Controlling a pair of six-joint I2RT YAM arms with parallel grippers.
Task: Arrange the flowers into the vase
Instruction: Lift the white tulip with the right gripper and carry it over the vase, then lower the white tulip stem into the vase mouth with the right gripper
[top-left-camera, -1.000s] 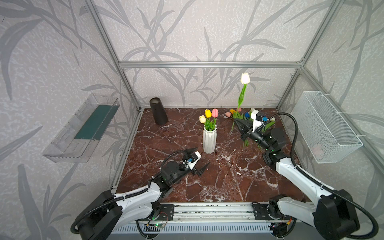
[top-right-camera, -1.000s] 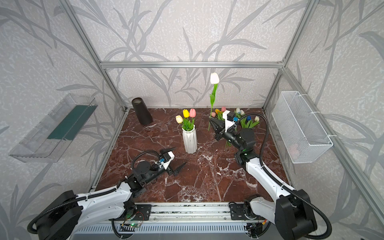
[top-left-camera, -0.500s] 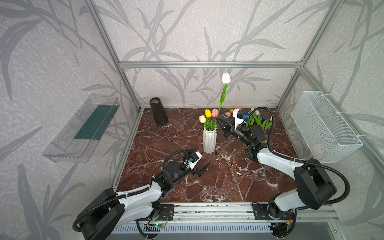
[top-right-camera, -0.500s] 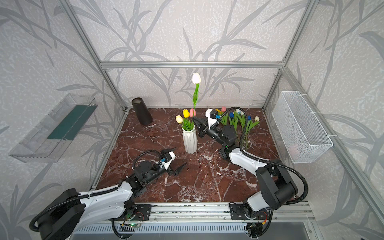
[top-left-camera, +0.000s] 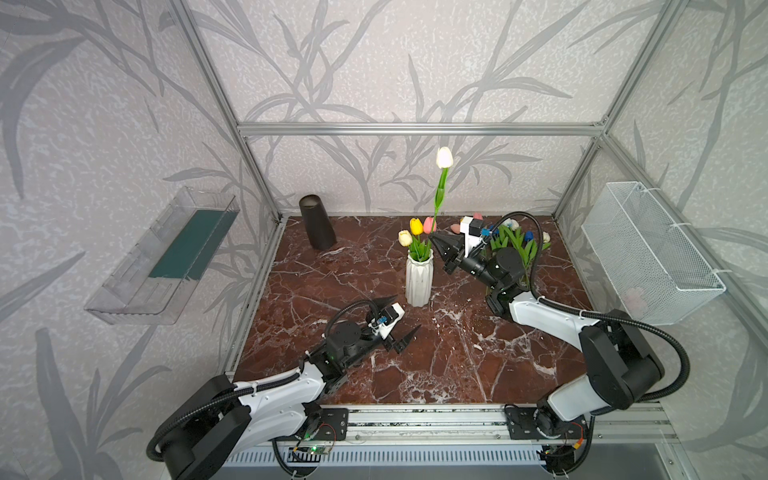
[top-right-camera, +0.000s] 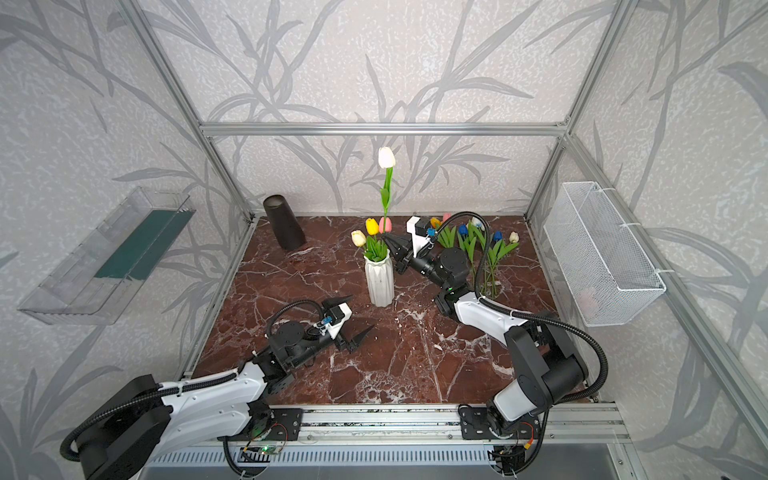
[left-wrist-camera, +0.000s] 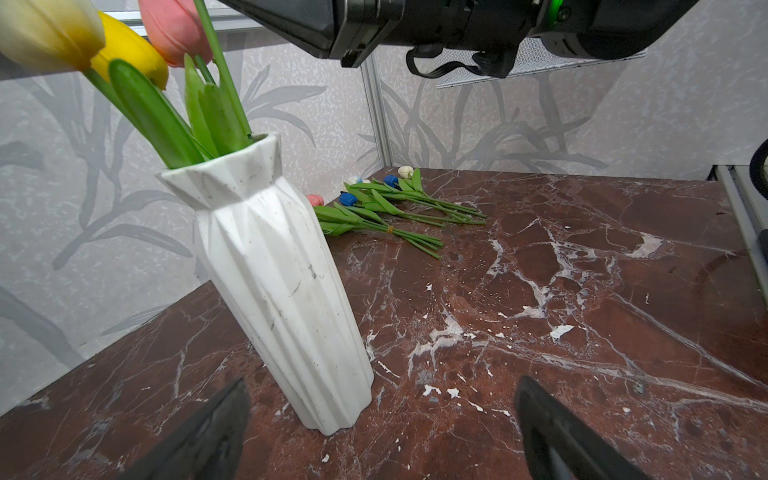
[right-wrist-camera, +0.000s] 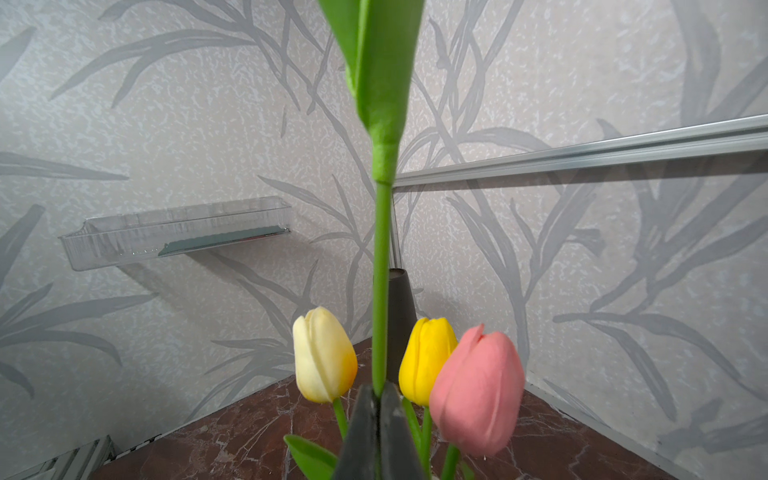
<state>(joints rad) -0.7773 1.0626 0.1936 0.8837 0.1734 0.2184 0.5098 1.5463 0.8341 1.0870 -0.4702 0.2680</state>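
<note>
My right gripper moves down toward the vase's opening (top-left-camera: 420, 257) below it next and releases the white tulip's stem there, since the stem's lower end already reaches the vase's rim.
A white ribbed vase (top-left-camera: 419, 282) (top-right-camera: 379, 282) (left-wrist-camera: 274, 270) stands mid-table with cream, yellow and pink flowers (top-left-camera: 415, 235) (right-wrist-camera: 424, 357) in it. My right gripper (top-left-camera: 434, 239) (top-right-camera: 387, 239) (right-wrist-camera: 378, 399) is shut on the thin green stem (right-wrist-camera: 380, 291) of a white tulip (top-left-camera: 444, 158) (top-right-camera: 386, 158), held upright just above the vase; the left wrist view shows the stem's lower end reaching the vase mouth. My left gripper (top-left-camera: 405, 313) (top-right-camera: 361, 312) (left-wrist-camera: 384, 384) is open and empty, low before the vase foot. More flowers (top-left-camera: 515, 241) (top-right-camera: 478, 245) (left-wrist-camera: 395, 208) lie at the back right.
A black tapered cup (top-left-camera: 318, 228) (top-right-camera: 284, 228) stands at the back left. A wire basket (top-left-camera: 648, 249) hangs on the right wall and a clear shelf (top-left-camera: 166, 257) on the left wall. Metal frame posts edge the marble table (top-left-camera: 457, 365).
My right gripper has carried the white tulip leftward from over the loose flowers to the vase. The left arm has not moved.
</note>
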